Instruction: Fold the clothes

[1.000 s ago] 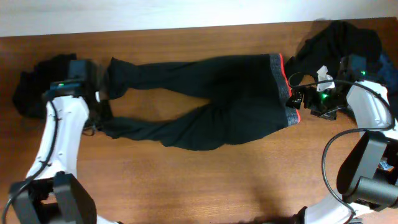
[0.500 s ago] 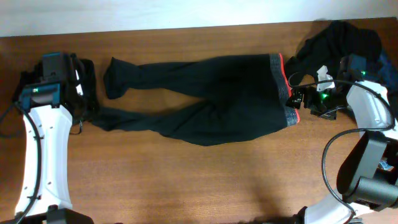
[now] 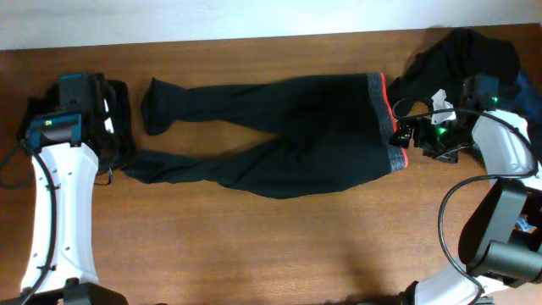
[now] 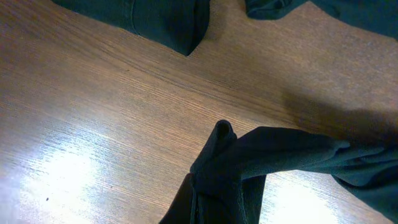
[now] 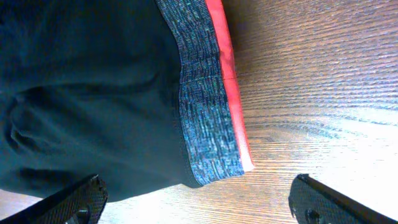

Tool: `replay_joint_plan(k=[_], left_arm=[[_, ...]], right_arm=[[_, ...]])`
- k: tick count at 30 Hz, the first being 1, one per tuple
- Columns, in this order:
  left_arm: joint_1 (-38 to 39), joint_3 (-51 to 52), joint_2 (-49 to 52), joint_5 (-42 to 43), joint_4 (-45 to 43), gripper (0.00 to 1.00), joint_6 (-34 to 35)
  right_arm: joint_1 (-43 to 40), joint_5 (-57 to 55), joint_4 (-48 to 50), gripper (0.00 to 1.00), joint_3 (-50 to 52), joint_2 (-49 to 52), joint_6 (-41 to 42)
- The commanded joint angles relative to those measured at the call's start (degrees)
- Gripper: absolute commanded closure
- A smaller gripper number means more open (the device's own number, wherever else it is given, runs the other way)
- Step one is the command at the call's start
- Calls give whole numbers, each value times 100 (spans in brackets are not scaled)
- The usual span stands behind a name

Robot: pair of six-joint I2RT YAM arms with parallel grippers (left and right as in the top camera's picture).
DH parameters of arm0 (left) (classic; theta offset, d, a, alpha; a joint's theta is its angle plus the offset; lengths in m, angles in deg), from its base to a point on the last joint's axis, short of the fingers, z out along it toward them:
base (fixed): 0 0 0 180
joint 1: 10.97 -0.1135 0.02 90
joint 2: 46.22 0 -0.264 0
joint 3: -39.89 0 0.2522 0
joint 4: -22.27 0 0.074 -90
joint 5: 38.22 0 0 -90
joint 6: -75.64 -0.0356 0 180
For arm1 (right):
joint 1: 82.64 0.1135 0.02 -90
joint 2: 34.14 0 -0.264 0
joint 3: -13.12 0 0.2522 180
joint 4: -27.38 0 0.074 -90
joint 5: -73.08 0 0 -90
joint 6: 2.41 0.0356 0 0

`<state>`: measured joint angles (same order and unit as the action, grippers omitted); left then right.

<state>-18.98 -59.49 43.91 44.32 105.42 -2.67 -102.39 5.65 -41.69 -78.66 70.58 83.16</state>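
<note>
My left gripper draws back and down to the bare tabletop nearer my base next and releases the nearer leg's hem, because the leg is bunched at its fingers.
The long black trousers (image 3: pixel 288 135) lie flat across the table, legs to the left and grey waistband (image 3: pixel 385 119) with red-orange lining to the right. My left gripper (image 3: pixel 118 159) is shut on the hem of the nearer leg; the left wrist view shows the bunched black cloth (image 4: pixel 242 168) running into the jaws (image 4: pixel 217 208). The far leg's hem (image 4: pixel 168 25) lies loose beyond. My right gripper (image 3: pixel 408 140) is open, its fingers (image 5: pixel 205 205) straddling the near corner of the waistband (image 5: pixel 208 124) without touching it.
A heap of dark clothes (image 3: pixel 461 51) with a bit of blue denim (image 3: pixel 518 85) lies at the back right, behind the right arm. Another black garment (image 3: pixel 34 127) lies at the left edge under the left arm. The wooden table (image 3: pixel 271 246) stretches in front.
My left arm has swung left, pulling the near leg's hem with it and drawing that leg out longer. The right gripper has stayed by the waistband.
</note>
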Motion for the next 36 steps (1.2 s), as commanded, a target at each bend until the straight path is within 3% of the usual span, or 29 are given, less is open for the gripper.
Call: replay_joint_plan(k=[1,5,13,17,20,22,25,29,32,33,34,35,36], left_arm=[[72,-68,116,39,310,99,72],[146,-68,116,131,758,99,772],[149,-68,184,-168,372,99,2653],[149,-68,404,-1180,374,100,4098],[149,-66,616,-1344,398,100,4881],[166,-66,863,-1661,389,100,5770],[251,-66,1158,-1681,396,99,6771],[249,-66,1322,-1738,450,99,7584],[249,-66,1329,-1961,881,99,8782],[249,-66,1329,-1967,911,99,8852],[249,-66,1329,-2017,909,97,8856],[249,-66,1329,-2094,892,79,8854],[249,-68,1329,-2107,874,50,8821]], right_arm=[[-15,79,0,1,-101,-85,35],[-15,83,0,1,-101,-85,39],[-15,87,-28,1,-101,-85,39],[-15,103,-28,1,-101,-85,39],[-15,103,-26,1,-101,-85,39],[-15,103,-22,1,-101,-85,39],[-15,103,-24,1,-101,-85,39],[-15,103,-24,1,-101,-85,39],[-15,103,-24,1,-101,-85,39],[-15,103,-22,1,-101,-85,39],[-15,103,-22,1,-101,-85,39],[-15,103,-22,1,-101,-85,39],[-15,103,-20,1,-101,-85,39]])
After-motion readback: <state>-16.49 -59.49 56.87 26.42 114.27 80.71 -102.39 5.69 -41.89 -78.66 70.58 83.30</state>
